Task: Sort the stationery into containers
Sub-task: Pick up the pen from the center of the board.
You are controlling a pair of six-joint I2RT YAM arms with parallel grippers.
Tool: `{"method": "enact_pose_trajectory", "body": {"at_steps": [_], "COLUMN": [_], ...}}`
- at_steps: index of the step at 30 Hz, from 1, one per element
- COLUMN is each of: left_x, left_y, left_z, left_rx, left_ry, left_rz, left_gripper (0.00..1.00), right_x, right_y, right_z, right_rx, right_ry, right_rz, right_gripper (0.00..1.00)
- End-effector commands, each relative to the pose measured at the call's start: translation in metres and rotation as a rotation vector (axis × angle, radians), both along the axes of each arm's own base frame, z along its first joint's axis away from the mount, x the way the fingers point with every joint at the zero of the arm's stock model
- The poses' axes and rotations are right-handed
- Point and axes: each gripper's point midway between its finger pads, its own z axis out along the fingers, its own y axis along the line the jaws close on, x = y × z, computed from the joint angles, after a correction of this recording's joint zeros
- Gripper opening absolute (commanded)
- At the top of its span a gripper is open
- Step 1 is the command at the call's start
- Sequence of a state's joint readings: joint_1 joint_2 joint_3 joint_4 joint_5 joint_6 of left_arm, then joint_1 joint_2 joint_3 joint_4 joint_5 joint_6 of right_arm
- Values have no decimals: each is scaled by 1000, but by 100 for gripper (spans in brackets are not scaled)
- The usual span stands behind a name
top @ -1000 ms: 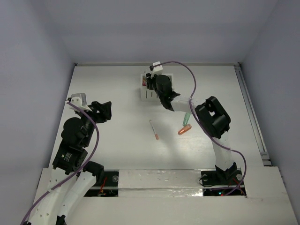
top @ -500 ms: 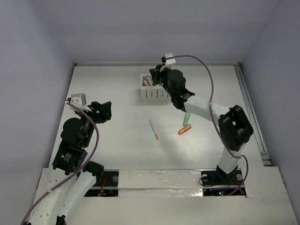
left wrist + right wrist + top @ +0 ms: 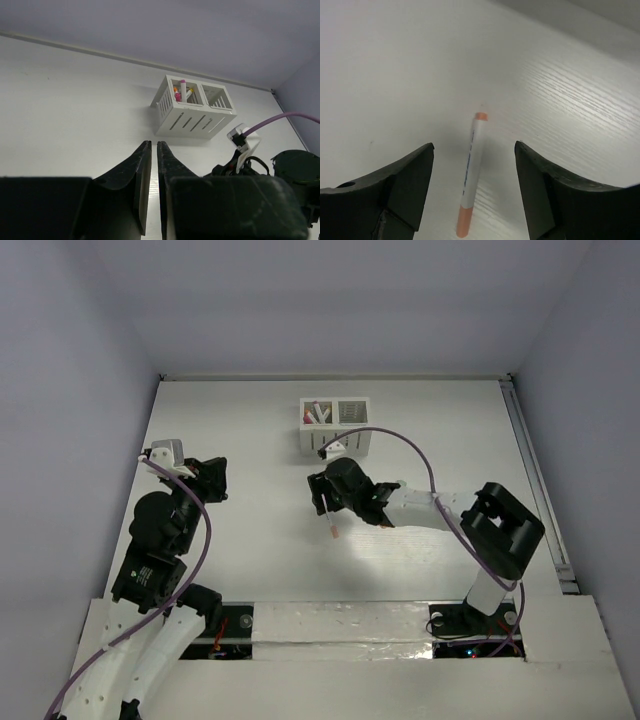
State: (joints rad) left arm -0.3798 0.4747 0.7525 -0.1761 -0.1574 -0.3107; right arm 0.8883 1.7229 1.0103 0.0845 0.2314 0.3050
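Note:
I will next move my right gripper down onto the pen's white body (image 3: 326,510) (image 3: 475,149) near the pen's far orange-pink end and close, because the white pen lies flat between my open fingers.
The white two-compartment container (image 3: 335,444) stands at the back middle of the table, with several capped pens (image 3: 317,412) upright in its left compartment; the left wrist view shows the container (image 3: 192,123) and those pens (image 3: 181,91) too. A white pen with orange-pink ends (image 3: 471,170) lies flat on the table (image 3: 329,523). My right gripper (image 3: 474,145) hangs open just above it, one finger on each side, not touching it. My left gripper (image 3: 153,143) is shut on nothing, raised over the left of the table (image 3: 214,478).
The right arm (image 3: 420,508) reaches leftward across the middle of the table and shows at the lower right of the left wrist view. A rail (image 3: 540,490) runs along the table's right edge. Grey walls close in the back and both sides.
The right arm swung from the container down to the pen on the table, and its jaws opened. The left gripper's jaws closed; that arm stayed in place.

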Motion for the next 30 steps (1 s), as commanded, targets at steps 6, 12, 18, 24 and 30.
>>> {"method": "enact_pose_trajectory", "body": {"at_steps": [6,12,18,24,30], "left_x": [1,2,3,2,1], "left_y": [-8,-9,-9,-7,-6], "left_z": [14,11,10,12,14], "left_rx": [-9,-5,-1,-4,-6], "left_ry": [-45,-38,-33,-39,-46], "left_rz": [-37,-41,-37,-31,-28], "left_gripper": [13,18,19,19,20], "right_x": [5,-4,-8,-11,-4], "right_y": [-17,-17,-18,-37,-19], "right_z": [-26,-58,-63,-65,-27], "right_rx": [-144,-240,-305,-386,-249], "right_ry": [72,131,151,176,97], "right_rz": [-90,-81,-91,-154,-148], "right_gripper": [67,59,36,7,0]}}
